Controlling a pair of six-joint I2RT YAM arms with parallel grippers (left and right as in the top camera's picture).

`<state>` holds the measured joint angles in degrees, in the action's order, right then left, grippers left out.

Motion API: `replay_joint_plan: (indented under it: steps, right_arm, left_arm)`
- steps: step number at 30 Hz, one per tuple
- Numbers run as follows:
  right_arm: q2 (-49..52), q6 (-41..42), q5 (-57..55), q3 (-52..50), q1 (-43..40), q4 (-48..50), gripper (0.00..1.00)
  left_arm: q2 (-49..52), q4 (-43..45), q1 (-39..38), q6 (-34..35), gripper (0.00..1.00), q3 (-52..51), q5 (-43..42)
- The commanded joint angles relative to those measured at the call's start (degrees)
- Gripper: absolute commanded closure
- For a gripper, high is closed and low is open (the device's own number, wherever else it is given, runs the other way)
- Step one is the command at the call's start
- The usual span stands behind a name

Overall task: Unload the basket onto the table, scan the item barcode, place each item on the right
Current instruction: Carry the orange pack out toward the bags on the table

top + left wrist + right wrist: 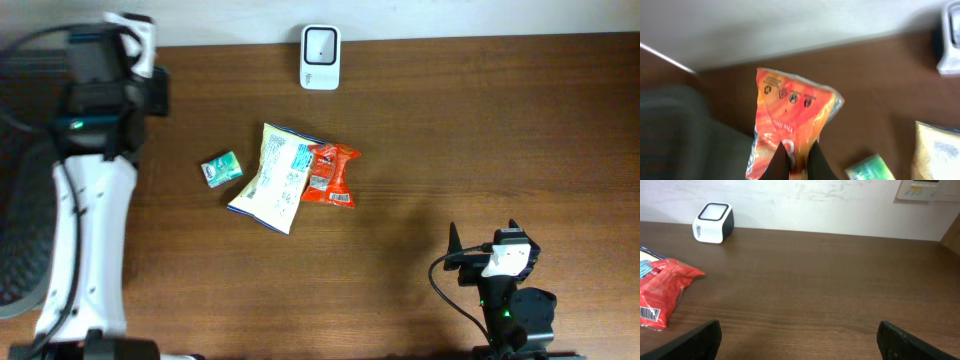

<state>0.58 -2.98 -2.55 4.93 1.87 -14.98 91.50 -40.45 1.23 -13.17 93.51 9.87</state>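
My left gripper is going to lower the orange packet next, toward the gap between the small green packet and the yellow-white bag, and then release it.
In the left wrist view my left gripper is shut on the lower edge of an orange snack packet, which hangs in the air over the table's far left corner. Small printed symbols show on the side facing the camera, but no barcode. The white scanner stands at the table's back edge and appears at the right border as the scanner. Overhead, the left arm hides its own fingers and the packet. My right gripper stands open, low over bare wood at the front right.
A yellow-white bag, a red packet with a barcode label, and a small green packet lie together mid-table. The red packet lies left of the right gripper. A dark basket sits at the table's left edge.
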Motion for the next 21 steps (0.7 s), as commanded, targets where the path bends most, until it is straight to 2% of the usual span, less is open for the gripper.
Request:
replay_joint_plan:
  steps: [1, 8, 21]
  right_arm:
    - [-0.17, 0.28, -0.26, -0.09, 0.37, -0.76, 0.01]
    - [-0.17, 0.28, -0.26, -0.09, 0.37, -0.76, 0.02]
    - [-0.15, 0.28, -0.26, -0.09, 0.37, -0.76, 0.01]
  left_arm:
    - [6.12, -4.59, -3.85, 5.16, 1.00, -0.90, -0.07]
    - [18.29, -8.76, -8.50, 7.41, 1.00, -0.90, -1.29]
    - [30.21, -2.62, -10.93, 9.09, 1.00, -0.90, -4.96]
